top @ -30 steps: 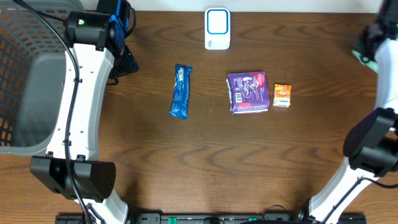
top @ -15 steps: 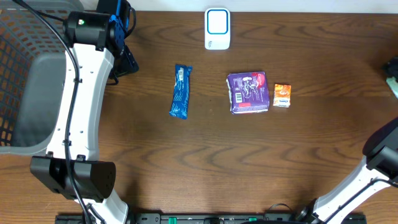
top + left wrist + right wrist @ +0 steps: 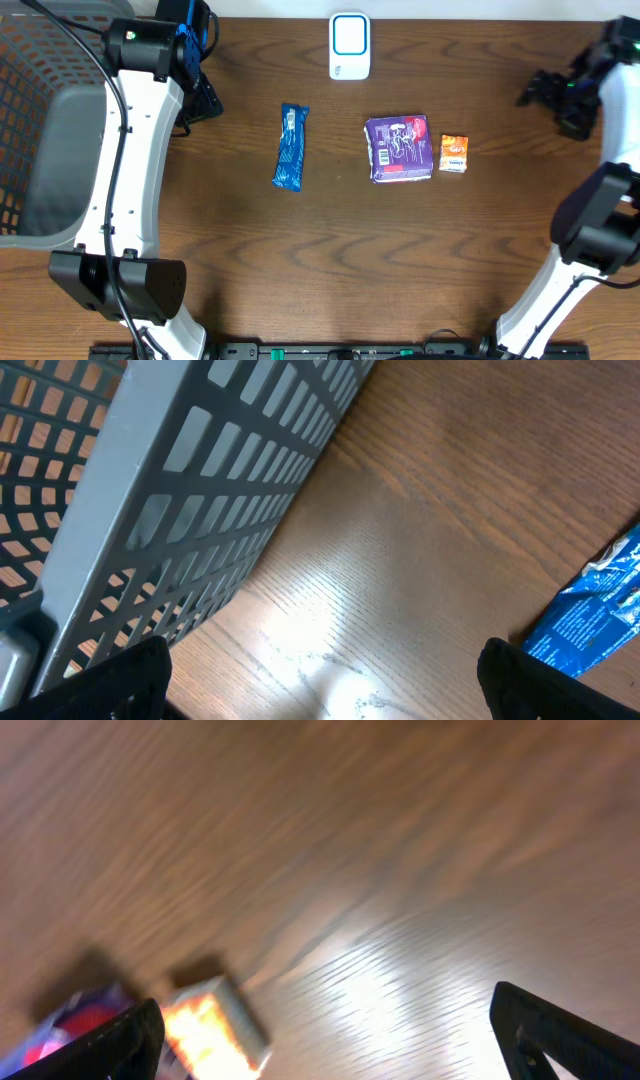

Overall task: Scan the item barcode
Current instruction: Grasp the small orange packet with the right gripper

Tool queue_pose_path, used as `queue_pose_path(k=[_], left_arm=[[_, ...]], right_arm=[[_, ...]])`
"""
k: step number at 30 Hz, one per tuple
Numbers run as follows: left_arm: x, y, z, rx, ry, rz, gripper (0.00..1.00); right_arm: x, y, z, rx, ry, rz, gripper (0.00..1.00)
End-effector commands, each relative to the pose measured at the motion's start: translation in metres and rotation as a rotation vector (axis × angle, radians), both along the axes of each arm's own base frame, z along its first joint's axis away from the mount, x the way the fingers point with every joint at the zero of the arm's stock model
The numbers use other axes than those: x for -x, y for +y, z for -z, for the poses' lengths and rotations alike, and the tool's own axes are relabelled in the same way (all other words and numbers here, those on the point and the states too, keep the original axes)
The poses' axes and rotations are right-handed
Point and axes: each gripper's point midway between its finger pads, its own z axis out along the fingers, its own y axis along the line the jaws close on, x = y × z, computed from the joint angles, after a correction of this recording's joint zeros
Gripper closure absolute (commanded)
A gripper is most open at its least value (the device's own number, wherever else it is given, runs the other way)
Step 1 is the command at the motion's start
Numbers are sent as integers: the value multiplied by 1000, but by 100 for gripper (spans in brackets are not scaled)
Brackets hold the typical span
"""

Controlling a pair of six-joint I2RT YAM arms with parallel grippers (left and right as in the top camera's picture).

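The purple packet (image 3: pixel 400 148) crowds the other side of the box, so I should move my right gripper to the left in the overhead view and down onto the orange box's free edge (image 3: pixel 462 155).
Three items lie in a row mid-table: a blue wrapped bar (image 3: pixel 291 147), a purple packet (image 3: pixel 400 148) and a small orange box (image 3: pixel 454 153). A white scanner with a blue ring (image 3: pixel 350 46) stands at the back edge. My left gripper (image 3: pixel 203 100) hovers beside the basket, open and empty (image 3: pixel 325 695); the blue bar (image 3: pixel 595 615) shows at the right of its view. My right gripper (image 3: pixel 533 90) is over the table's right side, open and empty (image 3: pixel 330 1045). In its blurred view the orange box (image 3: pixel 212 1020) and purple packet (image 3: pixel 70 1020) lie beyond its left finger (image 3: pixel 100 1045).
A grey lattice basket (image 3: pixel 40 120) fills the left side, its wall (image 3: pixel 200 490) close to my left gripper. The left arm's white links run down the table's left; the right arm's base stands at the lower right.
The right arm has swung away from the back right corner, partly left the view, then come back with its gripper pointing left over the table. The left arm and the items have not moved.
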Motion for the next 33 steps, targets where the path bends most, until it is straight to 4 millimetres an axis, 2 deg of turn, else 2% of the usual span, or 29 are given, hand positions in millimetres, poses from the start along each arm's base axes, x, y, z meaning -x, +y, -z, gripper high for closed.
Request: queue_pose_path(k=[1,4,9,12,14,23,24,26,28,33], left_arm=[[1,2,3,-6,14,2,2],[1,2,2,-6,14,2,2],[1,2,2,-6,14,2,2],[1,2,2,-6,14,2,2],[1,2,3,-6,14,2,2],[1,2,3,-6,14,2,2],[1,2,3,-6,14,2,2],[1,2,3,-6,14,2,2],[1,2,2,-6,14,2,2],[1,2,2,-6,14,2,2]], right_arm=[[2,36,7,-36,33,-112,1],[5,58,15,-43,61,-158,2],[10,81,42,-41,92,-211,35],[17,87,61,-47,111,-218,51],[24,89,74,-58,131,-206,57],[46,118,121,-204,110,-294,54],[48,118,124,-204,112,-293,58],[52,118,129,-206,119,-291,71],[54,118,129,-208,125,-289,96],[54,133,122,-300,105,-294,99]])
